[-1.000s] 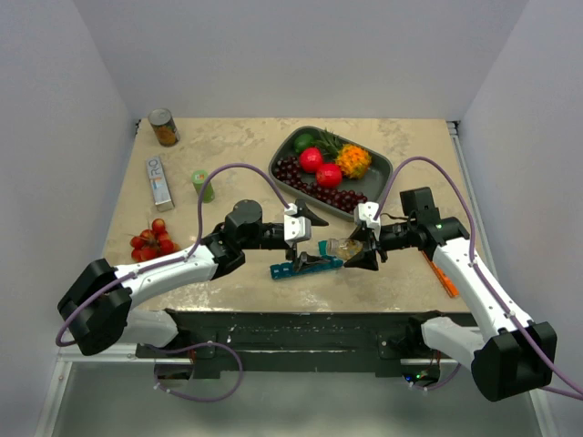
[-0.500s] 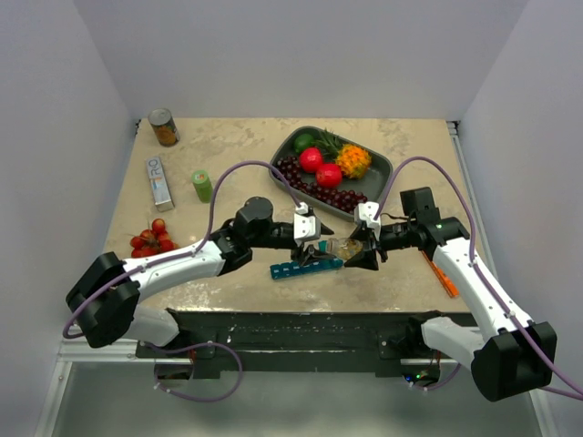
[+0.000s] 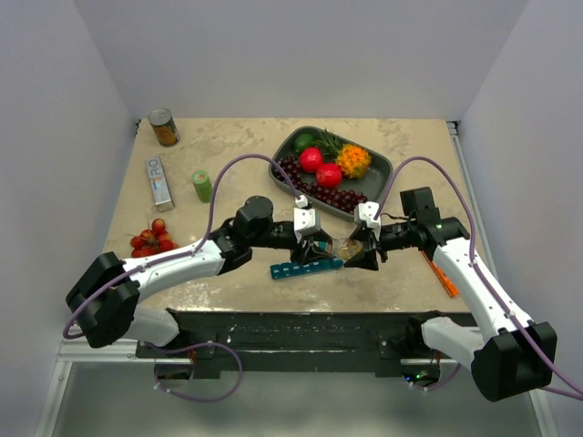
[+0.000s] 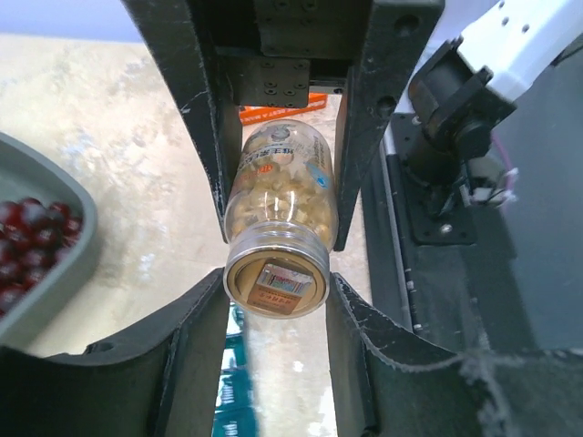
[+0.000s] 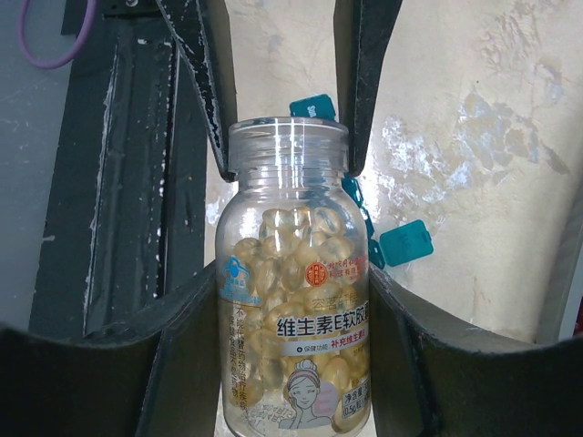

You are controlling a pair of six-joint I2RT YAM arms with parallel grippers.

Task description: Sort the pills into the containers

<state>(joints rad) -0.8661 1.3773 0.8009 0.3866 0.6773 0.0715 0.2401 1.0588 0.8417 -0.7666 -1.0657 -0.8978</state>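
Note:
The bottle's cap covers the bottle's pills. My left gripper should next pull the cap to the left in the top view and down to the tabletop, then let go of it.
A small clear pill bottle [image 3: 344,246] full of tan-yellow pills [image 5: 291,255] hangs on its side above the table between both arms. My right gripper [image 3: 363,250] is shut on the bottle's labelled body [image 5: 296,346], its jaws pressed to both sides. My left gripper [image 4: 278,287] is shut on the bottle's neck end [image 4: 278,273], its fingers [image 5: 205,73] flanking the clear screw cap. The mouth is closed with the clear screw cap. The teal containers strip [image 3: 305,268] lies on the table just below, one lid [image 5: 404,244] standing open.
A grey tray [image 3: 387,167] of fruit and dark cherries sits behind the grippers. An orange box [image 3: 440,273] lies at the right. Red tomatoes [image 3: 152,238], a green bottle [image 3: 201,185], a white box [image 3: 160,180] and a can [image 3: 163,127] are at the left.
My left gripper swung right to the bottle's neck and closed on it. The right arm and the bottle stayed where they were.

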